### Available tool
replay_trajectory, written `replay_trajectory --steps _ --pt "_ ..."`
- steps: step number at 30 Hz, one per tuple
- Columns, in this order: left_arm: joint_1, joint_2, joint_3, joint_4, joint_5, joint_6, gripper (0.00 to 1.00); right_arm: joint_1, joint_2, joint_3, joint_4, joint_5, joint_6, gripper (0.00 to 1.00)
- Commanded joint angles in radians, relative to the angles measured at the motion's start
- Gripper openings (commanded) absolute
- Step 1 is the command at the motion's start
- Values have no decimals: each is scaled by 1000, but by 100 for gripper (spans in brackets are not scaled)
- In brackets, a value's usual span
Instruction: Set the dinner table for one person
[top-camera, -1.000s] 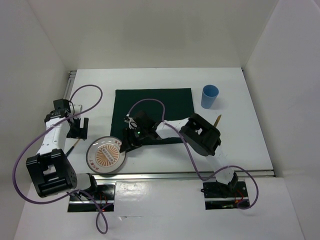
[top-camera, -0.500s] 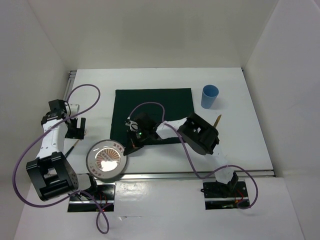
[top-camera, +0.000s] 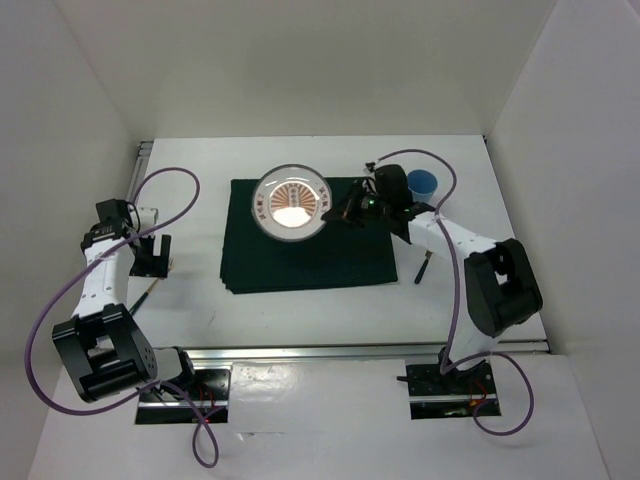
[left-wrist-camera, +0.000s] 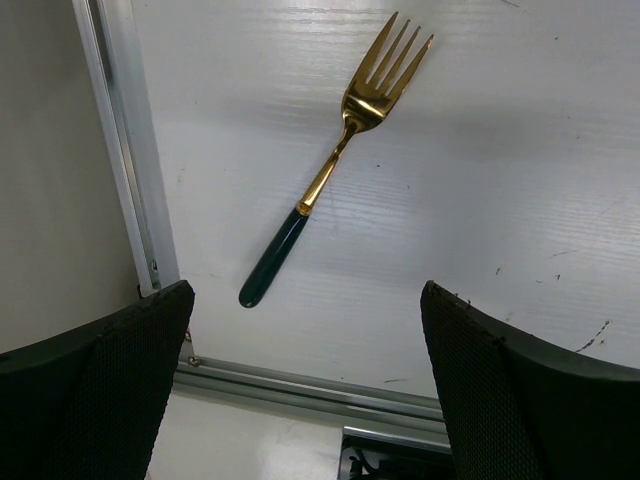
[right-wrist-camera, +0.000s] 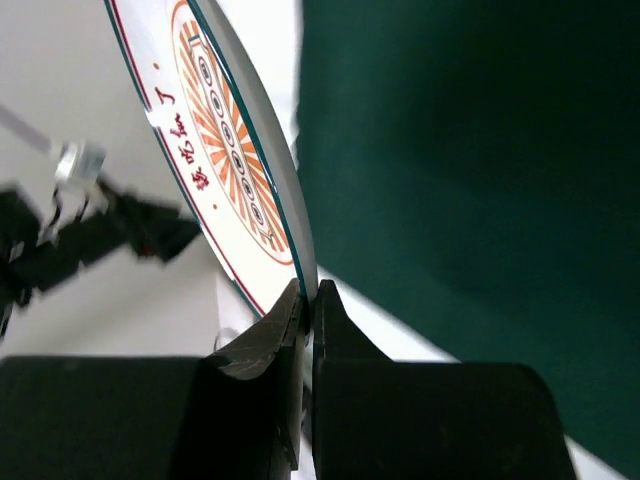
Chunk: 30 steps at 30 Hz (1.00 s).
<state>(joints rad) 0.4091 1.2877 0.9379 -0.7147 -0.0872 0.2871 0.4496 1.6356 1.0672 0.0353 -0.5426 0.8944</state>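
My right gripper draws the raised plate back and down to the mat's bare middle next and releases the plate's rim.
My right gripper is shut on the rim of a round plate with an orange sunburst pattern. It holds the plate in the air over the far edge of the dark green mat on the dinner table. In the right wrist view the plate is pinched edge-on at my right gripper, with the mat behind. My left gripper hangs open at the table's left side. Just ahead of it a gold fork with a dark green handle lies on the tabletop, untouched.
A blue cup stands at the far right, partly behind my right arm. A gold utensil lies right of the mat. A metal rail runs along the table's left edge beside the fork, and another rail runs along the near edge.
My right gripper shut on the plate at the near left of the table and carried it up and away to the far edge of the mat. The left arm barely moved.
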Motion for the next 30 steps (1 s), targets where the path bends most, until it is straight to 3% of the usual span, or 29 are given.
replay_trajectory --steps 1,7,14,24,28,30 --pt "5 -4 10 21 21 15 100 -35 36 -33 -23 43 2 0" --pt "5 24 28 12 21 15 100 -54 139 -3 -35 32 17 0" --pt "5 13 -17 34 3 26 100 -63 104 -120 -16 96 40 0" --pt "5 22 -8 34 -17 38 100 -63 201 -121 31 95 40 1" --pt "5 1 -40 72 -74 63 100 -63 147 -141 19 134 40 31" --pt "5 1 -51 72 -85 73 100 -63 123 -141 -3 177 40 36"
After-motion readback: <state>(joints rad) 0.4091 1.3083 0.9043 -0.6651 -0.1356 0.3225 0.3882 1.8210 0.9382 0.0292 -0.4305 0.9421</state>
